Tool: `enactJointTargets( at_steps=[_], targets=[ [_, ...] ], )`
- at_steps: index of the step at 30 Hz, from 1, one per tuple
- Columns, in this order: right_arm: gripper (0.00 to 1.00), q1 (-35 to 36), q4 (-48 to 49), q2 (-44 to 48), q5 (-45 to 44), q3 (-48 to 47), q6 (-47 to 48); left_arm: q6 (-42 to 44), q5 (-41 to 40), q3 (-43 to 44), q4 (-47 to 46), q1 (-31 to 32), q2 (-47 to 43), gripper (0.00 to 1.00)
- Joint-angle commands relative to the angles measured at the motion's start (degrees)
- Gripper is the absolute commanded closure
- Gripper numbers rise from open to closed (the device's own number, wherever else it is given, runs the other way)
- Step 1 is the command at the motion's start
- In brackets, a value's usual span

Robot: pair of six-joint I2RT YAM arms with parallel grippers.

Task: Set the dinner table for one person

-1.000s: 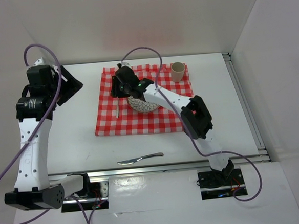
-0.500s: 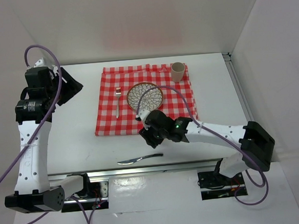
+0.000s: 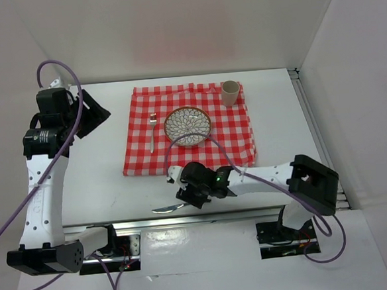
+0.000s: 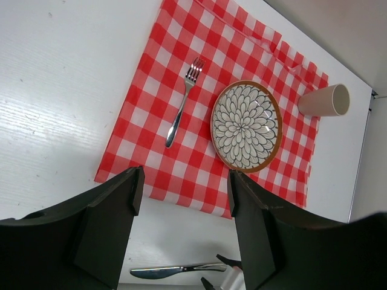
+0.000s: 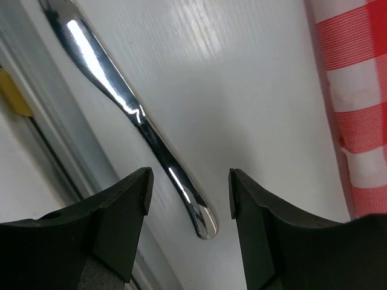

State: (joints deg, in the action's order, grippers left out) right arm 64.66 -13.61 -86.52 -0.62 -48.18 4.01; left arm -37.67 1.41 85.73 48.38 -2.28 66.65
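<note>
My right gripper should next go down and move toward the blade to close around the knife's handle (image 3: pixel 183 205) (image 5: pixel 173 172), as only the handle's end part reaches between its open fingers.
The white dinner table (image 3: pixel 97 185) carries a red-and-white checked cloth (image 3: pixel 141 155). On the cloth lie a flower-patterned plate (image 3: pixel 188 126), a fork (image 3: pixel 152 131) left of it and a beige cup (image 3: pixel 230 92) at the far right corner. A metal knife (image 3: pixel 165 209) lies on the bare table near the front edge. My right gripper (image 3: pixel 187 197) is open and empty, low over the knife's handle; in the right wrist view the handle (image 5: pixel 151 145) runs between the open fingers (image 5: pixel 188 181). My left gripper (image 3: pixel 88 112) is open and empty, raised at the far left.
A metal rail (image 3: pixel 205 218) runs along the table's front edge just in front of the knife and shows in the right wrist view (image 5: pixel 42 139). White walls close in the back and both sides. The left wrist view shows the plate (image 4: pixel 245 125), fork (image 4: pixel 181 109), cup (image 4: pixel 325 100) and knife (image 4: pixel 169 271).
My right gripper left the fork on the cloth and moved toward the near edge, now low over the knife's handle. The left arm barely moved.
</note>
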Motion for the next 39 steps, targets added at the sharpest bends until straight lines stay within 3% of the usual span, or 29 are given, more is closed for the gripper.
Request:
enactJointTargets(
  at_steps=[1,13,18,22,24,26,39],
  targets=[
    [0.36,0.64,2.97,-4.25,0.45,-2.44,4.95,0.23,-0.44,-0.48,-1.97,-0.26,-0.3,0.26],
    [0.37,1.17,2.27,-10.68,2.11,-4.37,7.68,-0.3,0.08,-0.48,-1.97,-0.26,0.23,0.26],
    [0.39,-2.34,-0.19,-14.9,5.98,-7.1,4.52,-0.3,0.08,0.05,-1.97,-0.26,0.23,0.26],
    [0.47,-5.51,0.33,-15.43,9.76,-7.1,3.2,-0.3,0.08,0.05,-1.97,-0.26,0.23,0.26],
    [0.59,-6.82,-0.45,-15.43,10.64,-7.71,3.2,-0.3,0.08,0.05,-1.97,-0.26,0.23,0.26],
    [0.62,-7.35,-0.98,-16.05,10.64,-8.51,3.2,-0.3,0.08,0.05,-1.97,-0.26,0.23,0.26],
    [0.5,-7.89,-8.45,-13.76,7.84,-10.88,1.36,-0.3,0.08,-1.53,-2.5,-0.26,-0.3,0.26]
  ],
)
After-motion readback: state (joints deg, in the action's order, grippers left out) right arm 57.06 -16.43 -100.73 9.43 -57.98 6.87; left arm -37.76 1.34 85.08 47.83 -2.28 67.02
